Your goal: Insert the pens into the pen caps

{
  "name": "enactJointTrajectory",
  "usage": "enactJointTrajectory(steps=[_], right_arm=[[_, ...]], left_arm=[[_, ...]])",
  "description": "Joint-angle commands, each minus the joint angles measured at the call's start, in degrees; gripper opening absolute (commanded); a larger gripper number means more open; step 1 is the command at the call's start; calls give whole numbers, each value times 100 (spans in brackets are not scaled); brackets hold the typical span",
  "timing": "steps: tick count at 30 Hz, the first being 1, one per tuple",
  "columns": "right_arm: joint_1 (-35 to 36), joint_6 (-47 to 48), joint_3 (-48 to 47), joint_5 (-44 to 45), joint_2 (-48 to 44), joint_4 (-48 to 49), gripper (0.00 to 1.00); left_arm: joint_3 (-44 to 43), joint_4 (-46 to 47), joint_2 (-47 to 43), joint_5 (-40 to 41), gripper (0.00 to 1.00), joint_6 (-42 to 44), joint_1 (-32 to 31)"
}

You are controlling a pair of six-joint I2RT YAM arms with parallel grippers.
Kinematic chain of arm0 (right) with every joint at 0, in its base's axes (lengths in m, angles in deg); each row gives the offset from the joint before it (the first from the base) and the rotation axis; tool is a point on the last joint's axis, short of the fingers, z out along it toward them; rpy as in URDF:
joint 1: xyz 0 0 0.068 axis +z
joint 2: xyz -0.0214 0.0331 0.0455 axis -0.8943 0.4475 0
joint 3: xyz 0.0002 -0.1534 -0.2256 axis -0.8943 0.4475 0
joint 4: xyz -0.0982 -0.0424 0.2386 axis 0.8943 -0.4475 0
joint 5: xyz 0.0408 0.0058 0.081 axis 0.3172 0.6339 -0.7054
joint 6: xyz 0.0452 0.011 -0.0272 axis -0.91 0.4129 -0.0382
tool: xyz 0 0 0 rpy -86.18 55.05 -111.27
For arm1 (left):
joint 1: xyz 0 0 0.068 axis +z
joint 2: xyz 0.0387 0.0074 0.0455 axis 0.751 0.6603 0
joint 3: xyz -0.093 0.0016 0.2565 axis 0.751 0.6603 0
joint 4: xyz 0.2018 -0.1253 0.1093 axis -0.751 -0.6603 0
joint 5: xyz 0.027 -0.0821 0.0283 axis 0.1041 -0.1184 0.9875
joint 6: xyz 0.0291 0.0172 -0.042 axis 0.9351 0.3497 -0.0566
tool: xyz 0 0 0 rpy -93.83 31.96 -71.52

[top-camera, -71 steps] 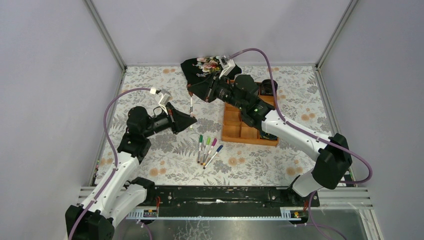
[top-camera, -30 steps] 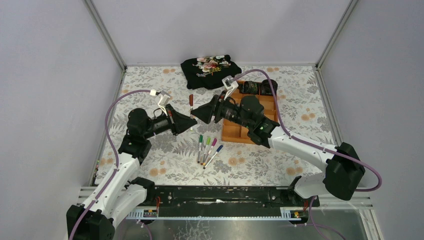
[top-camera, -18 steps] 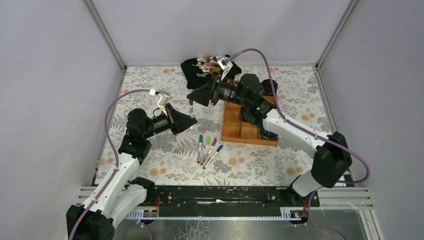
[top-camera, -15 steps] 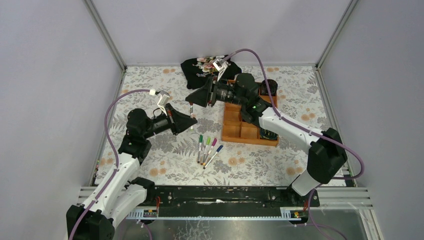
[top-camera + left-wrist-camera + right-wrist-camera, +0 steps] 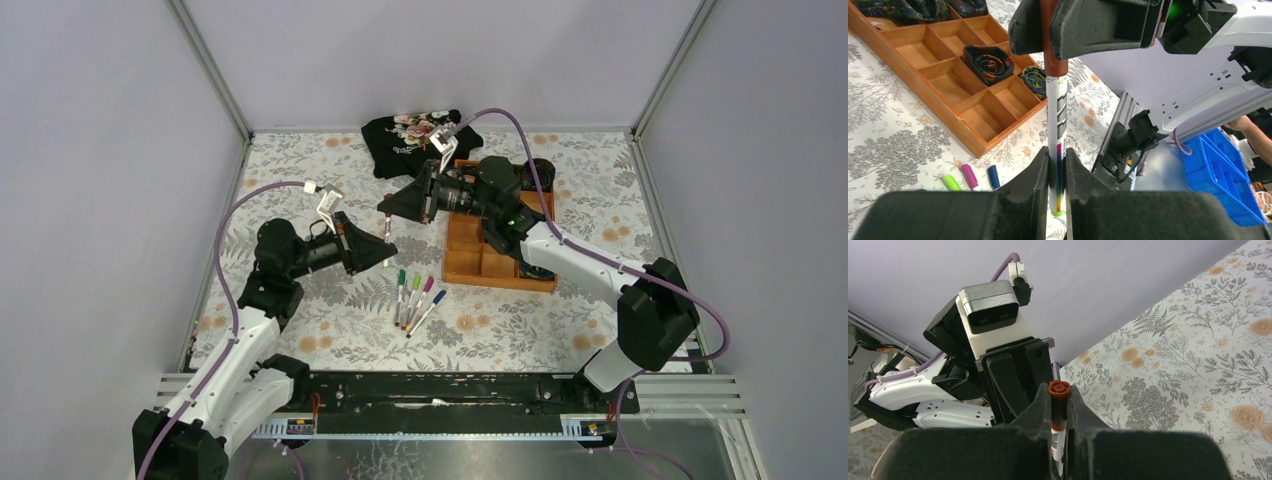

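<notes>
I will next move my left gripper down and back to the bare tabletop [image 5: 386,298] beside the dark green pen and release, because the other capped pens are grouped there.
My left gripper [image 5: 384,241] is shut on the lower end of a white-barrelled pen [image 5: 385,226] and holds it upright above the table. In the left wrist view [image 5: 1057,157] its jaws pinch the barrel [image 5: 1057,110]. My right gripper [image 5: 386,207] is shut on the dark red cap [image 5: 1059,412] at the pen's top end, seen in the right wrist view [image 5: 1058,391]. The cap [image 5: 1053,45] sits over the barrel's end. Several capped pens lie side by side on the table: dark green [image 5: 400,285], light green [image 5: 411,290], magenta [image 5: 423,296], blue [image 5: 431,307].
An orange wooden tray [image 5: 468,268] with cells stands right of the grippers; rolled dark items [image 5: 989,61] lie in some cells. A black flowered cloth [image 5: 412,135] lies at the back. The table has a floral cover, and grey walls stand on three sides.
My right gripper moved a little down and sideways and now sits closer to the left gripper. The left arm has barely moved.
</notes>
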Motion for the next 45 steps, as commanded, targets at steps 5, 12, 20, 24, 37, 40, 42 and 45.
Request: enactJointTrajectory(steps=[5,12,20,24,37,40,42,45], right_arm=[[364,229,856,-624,-493,-955,0],[998,7,1560,-635,-651,-1009,0],[1048,842,1338,865,-1384,-2723,6],[805,1034,1175,2085,-1890,-3224,54],[-766,1225,1956,4612,-3123,-4758,95],[-1141,1222,2171,4629,-3193,-4839,96],[-1366,1215,2308,4605,-3209,-4838,96],[-1695,1220,2499,4550,-3245,-4809,96]], left_arm=[[-366,1601,-53,122,0,-489,43],[-463,2040,11,233,0,-746,54],[-274,1123,8,798,0,-433,33],[392,-111,-218,2182,0,-472,-194],[1360,-1894,972,4291,0,-1036,-1170],[1359,-1663,1331,4205,8,-991,-1266],[1361,-1452,1564,4099,20,-957,-1298],[1321,-1302,1703,4093,35,-907,-1301]])
